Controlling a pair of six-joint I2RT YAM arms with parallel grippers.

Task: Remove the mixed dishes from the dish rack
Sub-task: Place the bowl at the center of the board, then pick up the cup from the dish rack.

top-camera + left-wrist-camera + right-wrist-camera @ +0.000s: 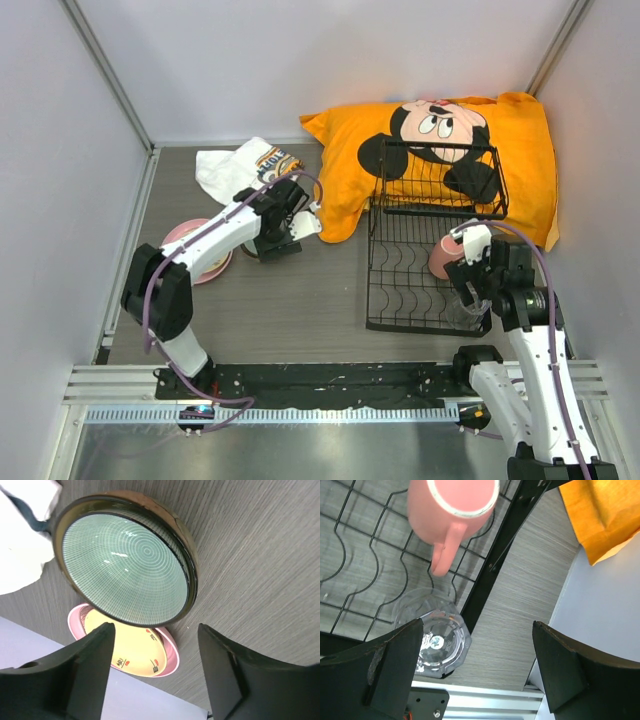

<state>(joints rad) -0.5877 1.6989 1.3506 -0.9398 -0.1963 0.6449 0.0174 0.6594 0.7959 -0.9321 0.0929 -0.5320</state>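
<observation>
The small clear glass (466, 314) (432, 642) is nearer one finger than the other. My right gripper will turn and go down toward the left in its wrist view, with its fingers on both sides of the glass.
The black wire dish rack (420, 270) stands right of centre. A pink handled mug (445, 256) lies in it, also in the right wrist view (455, 500). A small clear glass (432, 642) stands at the rack's near right corner (466, 310). My right gripper (480, 285) hovers open and empty over that corner (477, 665). My left gripper (279, 240) is open and empty (155, 670) above a brown bowl with a green ringed inside (125, 560). Beside it lies a pink plate (172, 655) holding a pale yellowish dish (125, 645); the plate also shows from above (190, 240).
An orange Mickey Mouse cloth (350, 150) lies under the rack's far end and shows in the right wrist view (605, 515). A white towel (235, 165) lies at the back left, next to the brown bowl (20, 540). Grey walls close in left, right and behind.
</observation>
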